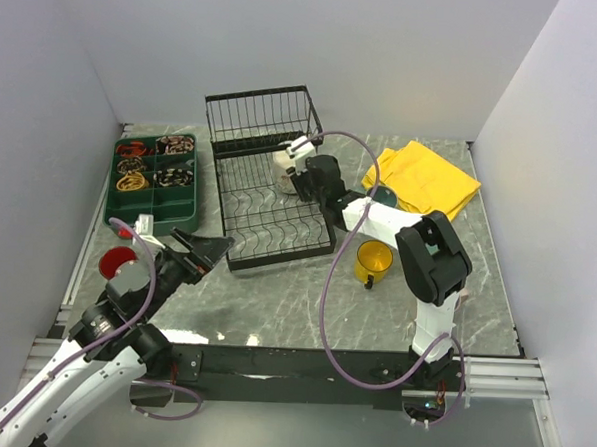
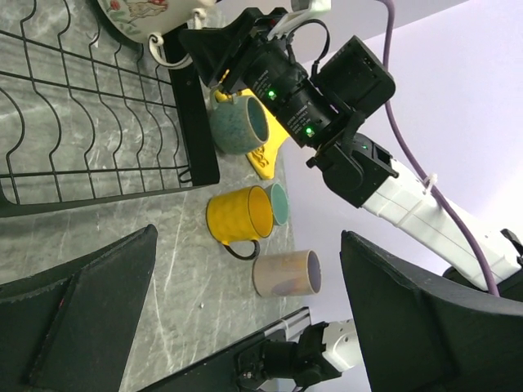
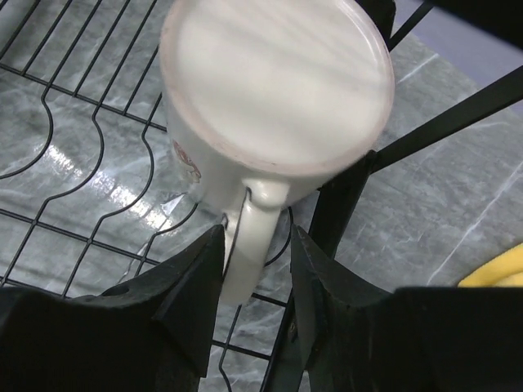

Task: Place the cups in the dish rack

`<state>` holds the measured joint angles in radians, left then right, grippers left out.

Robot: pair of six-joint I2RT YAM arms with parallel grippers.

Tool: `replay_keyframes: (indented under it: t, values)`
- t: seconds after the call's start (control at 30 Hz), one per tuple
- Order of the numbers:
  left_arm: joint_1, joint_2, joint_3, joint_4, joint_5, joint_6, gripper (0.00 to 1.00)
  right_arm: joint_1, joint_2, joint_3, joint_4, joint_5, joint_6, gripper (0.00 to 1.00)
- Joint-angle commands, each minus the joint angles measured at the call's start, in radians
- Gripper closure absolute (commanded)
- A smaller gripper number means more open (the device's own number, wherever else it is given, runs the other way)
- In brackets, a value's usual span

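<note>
The red cup (image 1: 116,264) stands with its opening up, to the left of my left gripper in the top view. My left gripper should move over it next and come down onto the cup's rim by the tray.
A cream cup (image 3: 274,90) stands in the black wire dish rack (image 3: 343,212), its flat underside facing the right wrist camera. My right gripper (image 3: 257,234) is open around its handle (image 3: 245,253), with a gap on the right side. From above, this cream cup (image 1: 284,166) is at the dish rack's (image 1: 269,222) right side, by my right gripper (image 1: 300,164). A yellow cup (image 1: 373,259) stands on the table right of the rack. A large teal cup (image 2: 237,126), a small teal cup (image 2: 278,202) and a pinkish-beige cup (image 2: 284,273) lie near it. A red cup (image 1: 116,264) is by my open, empty left gripper (image 1: 202,251).
A dark green compartment tray (image 1: 153,181) of small items stands left of the rack. A yellow cloth (image 1: 426,177) lies at the back right. White walls close in the table on three sides. The right arm (image 1: 432,256) reaches across behind the yellow cup.
</note>
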<state>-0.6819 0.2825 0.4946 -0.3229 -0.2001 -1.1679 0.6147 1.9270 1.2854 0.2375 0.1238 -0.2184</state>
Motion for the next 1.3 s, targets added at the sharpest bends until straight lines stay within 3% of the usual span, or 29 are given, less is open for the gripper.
replay_keyframes:
  t: [0.0, 0.23, 0.37, 0.4, 0.47, 0.5, 0.67, 0.8, 0.93, 1.03, 1.13, 1.23, 1.27]
  values:
    - [0.004, -0.025, 0.007, 0.001, -0.015, -0.001, 0.00, -0.012, -0.014, 0.022, 0.042, 0.022, -0.009, 0.55]
    - [0.004, -0.022, 0.033, -0.042, -0.039, 0.030, 0.00, -0.018, -0.101, 0.000, 0.011, 0.031, -0.003, 0.55]
    - [0.004, 0.013, 0.097, -0.131, -0.088, 0.066, 0.04, -0.020, -0.186, -0.029, -0.041, -0.110, 0.004, 0.48]
    - [0.004, 0.024, 0.134, -0.190, -0.110, 0.082, 0.04, -0.018, -0.232, -0.043, -0.061, -0.159, 0.001, 0.31]
    - [0.004, 0.069, 0.200, -0.247, -0.169, 0.102, 0.04, -0.018, -0.278, -0.049, -0.137, -0.291, -0.025, 0.12]
    - [0.004, 0.089, 0.226, -0.286, -0.195, 0.118, 0.04, -0.018, -0.322, -0.052, -0.168, -0.344, -0.041, 0.08]
    - [0.004, 0.265, 0.418, -0.546, -0.381, 0.169, 0.04, -0.018, -0.466, -0.086, -0.380, -0.635, -0.149, 0.02]
    - [0.005, 0.360, 0.499, -0.717, -0.526, 0.120, 0.04, -0.023, -0.584, -0.126, -0.490, -0.699, -0.190, 0.00]
    - [0.037, 0.366, 0.484, -0.749, -0.567, 0.105, 0.04, -0.073, -0.661, -0.184, -0.538, -0.756, -0.210, 0.00]
    - [0.113, 0.372, 0.450, -0.671, -0.524, 0.171, 0.04, -0.165, -0.709, -0.233, -0.543, -0.855, -0.190, 0.00]
    - [0.263, 0.430, 0.415, -0.553, -0.402, 0.289, 0.03, -0.260, -0.741, -0.288, -0.524, -0.965, -0.162, 0.00]
    - [0.479, 0.483, 0.401, -0.452, -0.223, 0.410, 0.04, -0.325, -0.778, -0.333, -0.512, -1.022, -0.136, 0.00]
    - [0.602, 0.489, 0.395, -0.429, -0.175, 0.459, 0.04, -0.337, -0.795, -0.351, -0.511, -1.042, -0.131, 0.00]
